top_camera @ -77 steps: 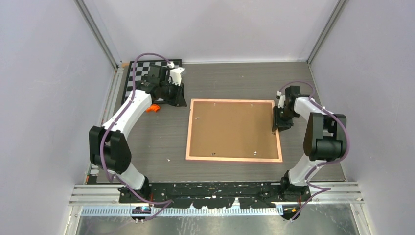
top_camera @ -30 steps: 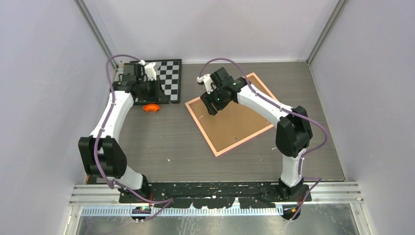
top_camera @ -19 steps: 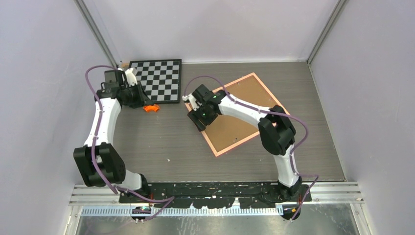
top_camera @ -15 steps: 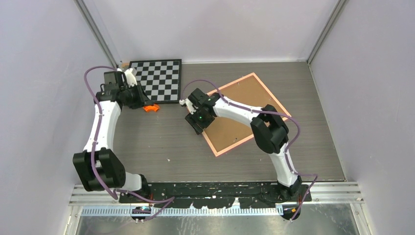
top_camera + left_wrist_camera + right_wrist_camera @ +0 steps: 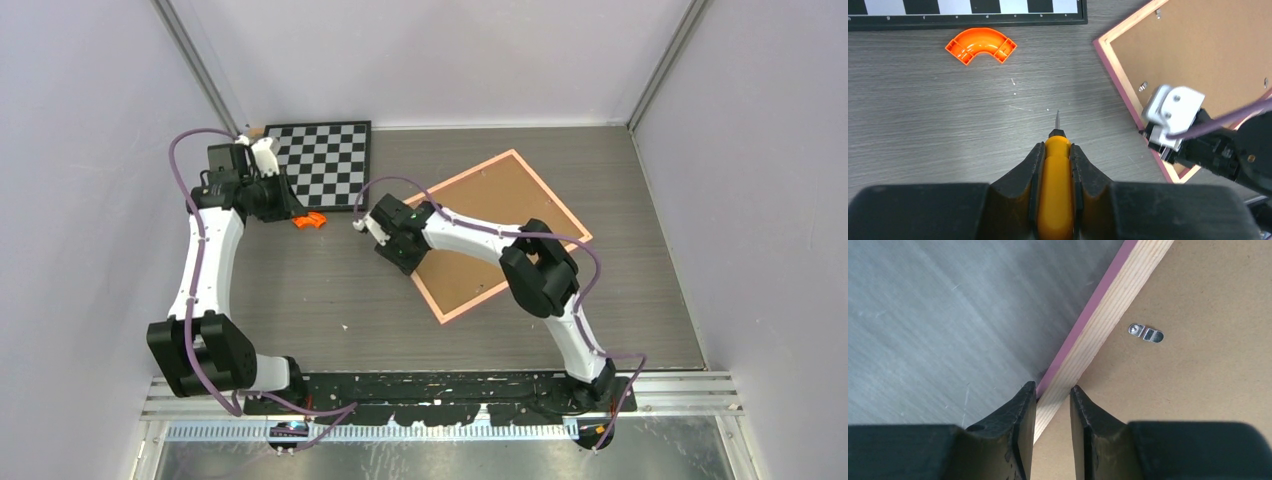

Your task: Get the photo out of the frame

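Note:
My right gripper draws back toward my base next, turning the gripped rim of the frame to swing the frame straighter, then releases it, since the frame lies diagonally.
The frame (image 5: pixel 500 215) lies face down on the table, turned diagonally, its brown fibreboard back up inside a thin pink border. The photo is hidden beneath that back. My right gripper (image 5: pixel 403 262) sits at the frame's lower-left edge. In the right wrist view it (image 5: pixel 1054 390) is shut across the wooden rim (image 5: pixel 1108 315), one finger on the pink outer side and the other on the inner side. A small metal clip (image 5: pixel 1146 333) lies just ahead on the board. My left gripper (image 5: pixel 1057 147) is shut on an orange-handled screwdriver (image 5: pixel 1057 175), its tip over bare table left of the frame.
A black-rimmed chessboard (image 5: pixel 320 165) lies at the back left. An orange curved plastic piece (image 5: pixel 981 44) sits just in front of it, also by my left gripper in the top view (image 5: pixel 313 221). Walls close in the table on three sides.
The frame has been swung from square to diagonal. My right gripper moved left across the frame, and its jaws narrowed onto the rim. The left arm drew back off the chessboard.

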Tool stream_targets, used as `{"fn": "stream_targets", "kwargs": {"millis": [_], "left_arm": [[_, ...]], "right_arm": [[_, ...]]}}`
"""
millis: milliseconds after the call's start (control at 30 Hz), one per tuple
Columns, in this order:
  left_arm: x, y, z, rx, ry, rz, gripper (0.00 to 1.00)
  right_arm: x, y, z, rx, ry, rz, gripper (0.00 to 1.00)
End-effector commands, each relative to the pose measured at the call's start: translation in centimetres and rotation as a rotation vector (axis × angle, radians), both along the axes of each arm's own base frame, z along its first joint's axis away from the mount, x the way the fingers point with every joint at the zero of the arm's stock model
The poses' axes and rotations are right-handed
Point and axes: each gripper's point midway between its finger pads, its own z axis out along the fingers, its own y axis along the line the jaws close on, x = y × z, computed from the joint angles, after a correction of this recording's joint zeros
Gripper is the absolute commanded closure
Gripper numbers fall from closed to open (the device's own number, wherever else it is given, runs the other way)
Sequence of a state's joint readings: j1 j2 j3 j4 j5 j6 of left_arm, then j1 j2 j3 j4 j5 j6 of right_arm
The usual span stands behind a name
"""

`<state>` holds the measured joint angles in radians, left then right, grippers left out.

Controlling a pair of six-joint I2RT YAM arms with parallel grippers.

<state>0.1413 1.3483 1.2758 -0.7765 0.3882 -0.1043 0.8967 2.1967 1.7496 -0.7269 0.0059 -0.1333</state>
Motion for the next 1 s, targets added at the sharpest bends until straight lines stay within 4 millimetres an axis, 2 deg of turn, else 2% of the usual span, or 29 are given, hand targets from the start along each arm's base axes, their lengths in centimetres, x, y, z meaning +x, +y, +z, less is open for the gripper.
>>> {"fn": "stream_targets", "kwargs": {"millis": [0,233,433,733,900,967], "left_arm": [[0.1,-0.9,1.5,0.000,-0.025,-0.122,1.00],[0.2,-1.6,1.7,-0.021,-0.022,-0.185,1.00],[-0.4,-2.4,1.2,-0.030,-0.010,-0.257,1.00],[-1.9,-5.3,-0.4,0.022,0.002,-0.433,1.00],[-2.6,-8.0,-1.1,0.073,0.011,-0.537,1.00],[-2.9,-9.2,-1.4,0.099,0.010,-0.583,1.00]], "right_arm": [[-5.8,0.2,-0.4,-0.069,0.021,0.255,0.70],[-10.1,-2.2,-1.7,-0.167,0.041,0.441,0.84],[-12.4,-5.2,-0.8,-0.191,0.071,0.575,0.86],[-13.4,-10.3,0.5,-0.273,0.010,0.722,0.83],[-13.3,-11.9,1.8,-0.299,-0.040,0.738,0.80],[-13.0,-11.9,2.8,-0.278,-0.077,0.712,0.75]]}}
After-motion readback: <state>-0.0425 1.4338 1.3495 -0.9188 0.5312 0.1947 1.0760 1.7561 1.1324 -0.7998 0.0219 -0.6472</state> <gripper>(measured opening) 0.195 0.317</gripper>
